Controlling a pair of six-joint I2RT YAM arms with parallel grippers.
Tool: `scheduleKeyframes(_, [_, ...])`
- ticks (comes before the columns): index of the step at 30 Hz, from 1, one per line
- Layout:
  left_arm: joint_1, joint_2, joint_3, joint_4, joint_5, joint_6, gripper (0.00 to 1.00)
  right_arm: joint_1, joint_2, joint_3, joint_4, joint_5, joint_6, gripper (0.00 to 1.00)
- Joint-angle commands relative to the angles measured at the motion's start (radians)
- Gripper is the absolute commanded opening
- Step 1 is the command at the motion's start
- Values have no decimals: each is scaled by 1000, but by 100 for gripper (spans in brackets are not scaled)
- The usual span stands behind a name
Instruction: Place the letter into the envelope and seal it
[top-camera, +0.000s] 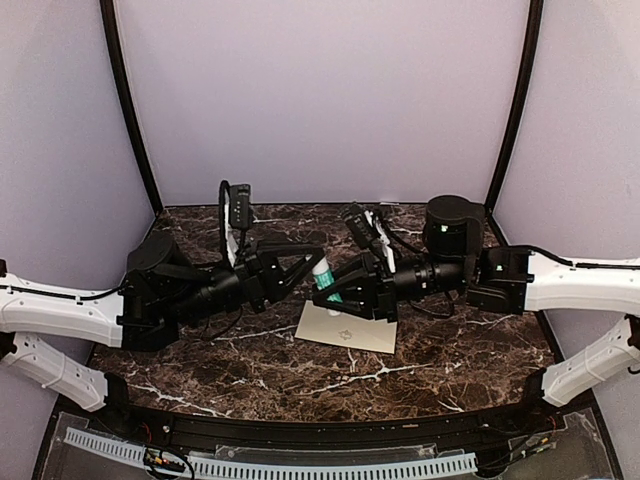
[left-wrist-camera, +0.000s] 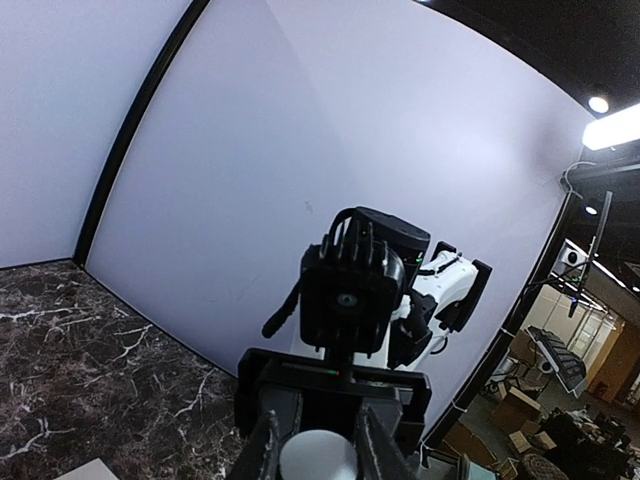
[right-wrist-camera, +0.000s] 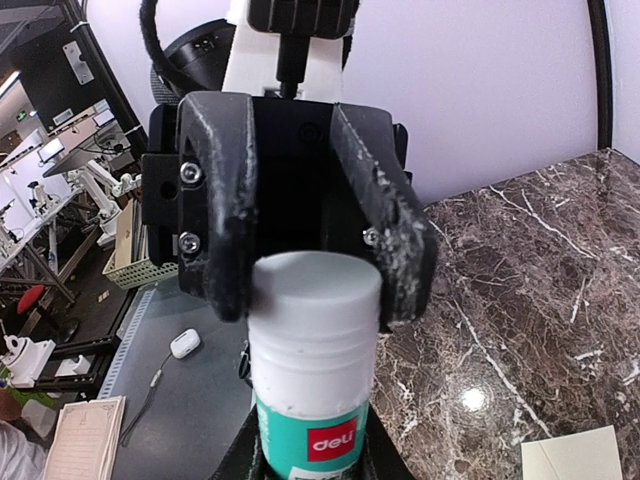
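Observation:
My right gripper will next tip and lower onto bare marble beside the envelope (top-camera: 345, 328) and let go of the glue stick, as that spot is below, to its left in the top view.
A glue stick (top-camera: 326, 280) with a green body (right-wrist-camera: 312, 435) and a white cap (right-wrist-camera: 315, 300) hangs above the table between both arms. My right gripper (right-wrist-camera: 312, 462) is shut on the green body. Facing it, my left gripper (left-wrist-camera: 318, 445) is shut on the cap (left-wrist-camera: 318, 458); its fingers (right-wrist-camera: 225, 200) clamp the cap's sides in the right wrist view. The pale cream envelope (top-camera: 345, 328) lies flat on the marble just below and in front of the stick. One of its corners (right-wrist-camera: 575, 455) shows in the right wrist view. The letter is hidden from view.
The dark marble table (top-camera: 450, 360) is walled by pale purple panels with black corner posts (top-camera: 130, 110). Both arms reach in from the sides and meet over the middle. The black front rim (top-camera: 320, 425) bounds the near edge.

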Motion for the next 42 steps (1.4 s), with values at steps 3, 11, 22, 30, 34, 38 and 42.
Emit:
scheduleKeyframes(3, [-34,-47,-37,-346,-170,23,31,-5,-9,20,172,141,-24,0])
scheduleKeyframes(11, [-33,-156,-23,-420,-297,55,55,-4,36,20,101,291,-32,0])
scheduleKeyframes(22, [-33,-395,-155,-716,-749,56,66,44,329,243,-131,559,16,0])
scheduleKeyframes(30, [-33,-572,-247,-938,-1030,-36,98,114,680,600,-406,721,58,0])
scheduleKeyframes(34, [-33,-591,-249,-1043,-1102,-81,99,130,840,759,-528,737,76,0])
scheduleKeyframes(38, [-32,-591,-236,-1070,-1117,-84,99,139,961,873,-626,742,92,0])
scheduleKeyframes(42, [-33,-575,-233,-1072,-1121,-81,99,142,1031,928,-677,753,111,0])
